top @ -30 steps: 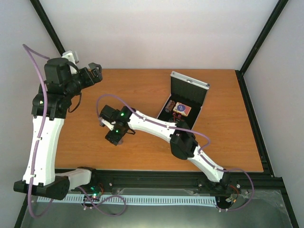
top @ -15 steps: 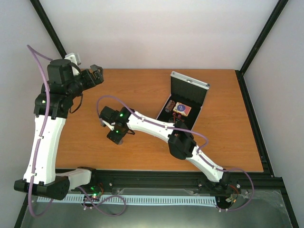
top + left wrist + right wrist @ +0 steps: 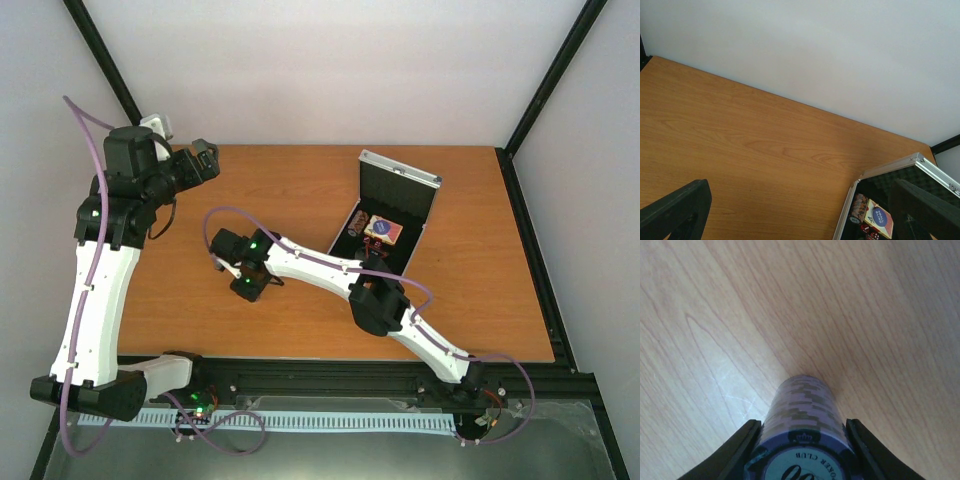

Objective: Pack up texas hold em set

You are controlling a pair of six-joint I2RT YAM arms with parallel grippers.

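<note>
The bare bottom of the case beyond the card box (image 3: 384, 230) is right of my right gripper in the top view, so I will lift across, lower and release.
The silver aluminium case (image 3: 400, 182) stands open at the back right, its black-lined lid upright. Inside lie the pink-red card box (image 3: 384, 230) with a blue token on it and a dark chip stack (image 3: 356, 224). In the left wrist view the case (image 3: 890, 168), card box (image 3: 879, 224) and chip stack (image 3: 858, 207) show at the lower right. My right gripper (image 3: 247, 283) is low over the table's middle left, shut on a purple chip stack (image 3: 802, 407); the stack is held upright between both fingers. My left gripper (image 3: 202, 160) is open, empty and raised at the back left.
The right arm's forearm (image 3: 320, 266) stretches across the table from the near right. Red dice (image 3: 866, 229) lie in the case by the card box. Black frame posts stand at the back corners. The table's left edge is beside the left arm.
My right gripper has come down slightly and closed on the chip stack. The left arm has come down a little.
</note>
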